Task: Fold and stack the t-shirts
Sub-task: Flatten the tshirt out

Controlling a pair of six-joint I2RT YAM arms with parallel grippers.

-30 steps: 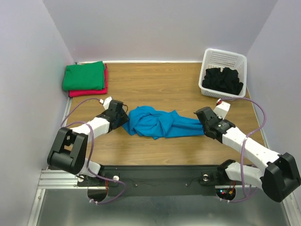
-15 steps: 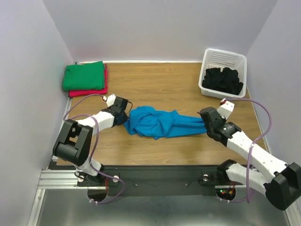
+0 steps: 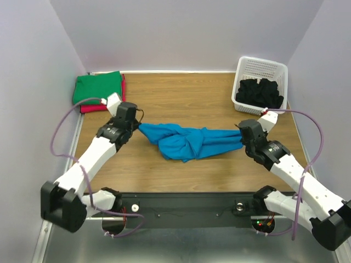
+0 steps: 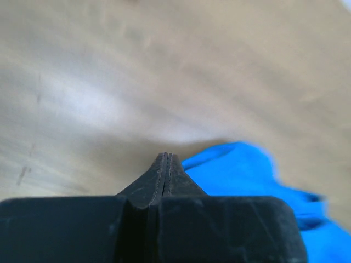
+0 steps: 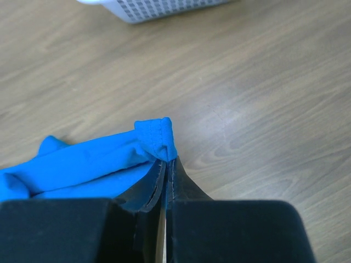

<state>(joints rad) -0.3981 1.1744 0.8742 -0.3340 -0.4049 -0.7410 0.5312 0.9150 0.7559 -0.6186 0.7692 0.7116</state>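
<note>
The shirt is twisted, so next I need to lift its hem in my right gripper, lower it outward onto the bare tabletop [image 3: 220,97] beside the basket and release.
A turquoise-blue t-shirt [image 3: 189,142] lies twisted and stretched across the middle of the wooden table. My left gripper [image 3: 137,124] is shut at its left end; in the left wrist view the closed tips [image 4: 166,155] have blue cloth [image 4: 241,170] trailing off to their right. My right gripper [image 3: 241,136] is shut on the shirt's stitched hem [image 5: 159,134] at the right end, tips [image 5: 169,160] pinching it. A folded green t-shirt [image 3: 98,87] lies on a red-pink one [image 3: 90,108] at the back left. Black t-shirts [image 3: 259,93] fill the basket.
The white lattice basket [image 3: 262,63] stands at the back right corner; its lower wall shows in the right wrist view [image 5: 159,8]. Grey walls close in the table on the left, back and right. A black rail [image 3: 186,205] runs along the near edge.
My left gripper went from open to shut at the shirt's left end and swung back and up, pulling that end along. The right gripper shifted slightly back; the shirt is drawn tauter.
</note>
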